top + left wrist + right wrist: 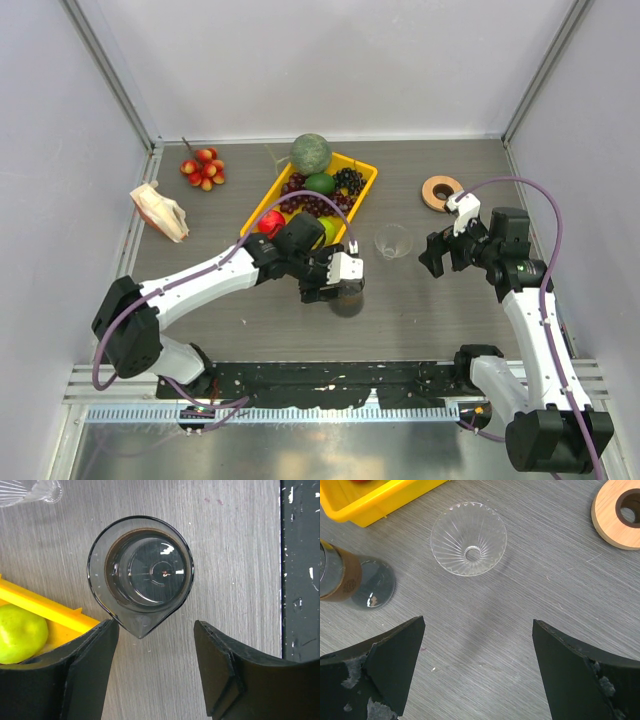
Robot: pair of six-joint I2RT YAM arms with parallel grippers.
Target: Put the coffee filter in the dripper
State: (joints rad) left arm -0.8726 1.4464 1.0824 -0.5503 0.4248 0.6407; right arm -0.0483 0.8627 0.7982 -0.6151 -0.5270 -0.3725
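Note:
I will next move my right gripper outward and down, tilting it low so that it straddles the wooden ring's rim away from the tray, because the ring lies flat, outward and below.
The dripper (393,241) is a clear ribbed cone standing on the table's middle right, also seen whole in the right wrist view (469,539) and cut off at a corner of the left wrist view (30,490). My right gripper (440,255) hovers just right of it, open, with bare table between its fingers (479,630). My left gripper (345,283) is open over a dark smoky glass cup (141,575), and the cup's spout points into the gap between its fingers (156,630). The coffee filters show only in the top view, as the beige bundle of papers at the left.
A yellow tray (362,190) of fruit lies behind the left gripper, with a green apple (20,632) at its near end. A wooden ring (441,192) sits at the back right. A beige bundle of papers (160,212) and small red fruits (203,168) lie at the left.

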